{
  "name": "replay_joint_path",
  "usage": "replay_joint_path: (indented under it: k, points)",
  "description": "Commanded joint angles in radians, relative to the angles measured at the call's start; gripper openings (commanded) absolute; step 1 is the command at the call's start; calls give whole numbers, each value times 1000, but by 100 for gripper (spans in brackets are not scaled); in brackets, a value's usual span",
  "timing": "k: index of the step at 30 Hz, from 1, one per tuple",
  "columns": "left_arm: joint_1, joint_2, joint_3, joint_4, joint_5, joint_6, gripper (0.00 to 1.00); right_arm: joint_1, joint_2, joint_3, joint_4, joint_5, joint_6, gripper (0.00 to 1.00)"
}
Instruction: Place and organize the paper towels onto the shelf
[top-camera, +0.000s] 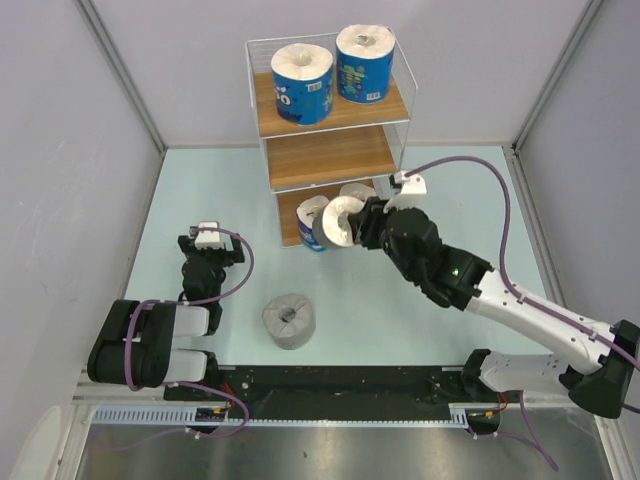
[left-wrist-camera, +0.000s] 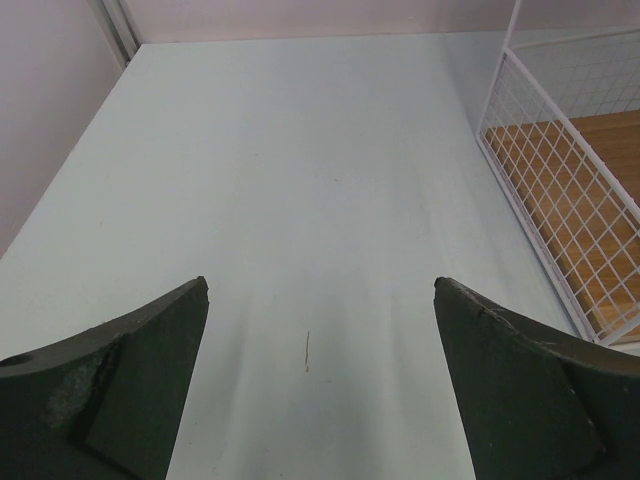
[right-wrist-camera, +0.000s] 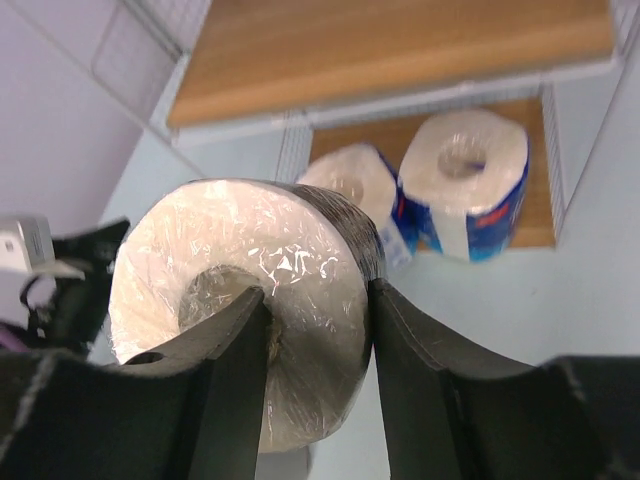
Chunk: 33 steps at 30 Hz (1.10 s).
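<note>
I will first raise the dark-wrapped roll (top-camera: 337, 222) with my right gripper, to get it outward onto the shelf's middle board, to the left in the top view, because that board is empty.
My right gripper (top-camera: 358, 224) is shut on the dark-wrapped paper towel roll (top-camera: 337, 222), one finger in its core and one on its outer side, held in front of the shelf's (top-camera: 330, 158) bottom tier. In the right wrist view the roll (right-wrist-camera: 290, 230) fills the gap of the gripper (right-wrist-camera: 318, 290). Two blue-wrapped rolls (right-wrist-camera: 355, 180) (right-wrist-camera: 470, 165) lie on the bottom board. Two more blue rolls (top-camera: 302, 82) (top-camera: 364, 62) stand on the top tier. The grey-wrapped roll (top-camera: 289, 320) sits on the table. My left gripper (top-camera: 203, 250) is open and empty.
The middle board (top-camera: 330, 155) holds nothing. Grey walls close in the table on the left, right and back. The shelf's white wire side (left-wrist-camera: 560, 200) shows at the right of the left wrist view, beyond the open left gripper (left-wrist-camera: 320, 285).
</note>
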Motion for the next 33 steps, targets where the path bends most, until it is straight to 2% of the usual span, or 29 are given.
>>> replay_joint_path:
  k: [1,8,11,21,33]
  points:
    - [6,-2,27,31,19,-8,100,-97,74,147,159,-37,-67,44]
    - [8,-2,27,32,19,-8,100,-184,203,278,229,-83,-79,43]
    - [6,0,27,32,19,-8,100,-184,246,321,285,-94,-95,42]
    - [6,0,27,32,19,-8,100,-181,381,495,269,-61,-151,42]
    - [8,0,27,31,19,-8,100,-191,463,539,298,-18,-200,42]
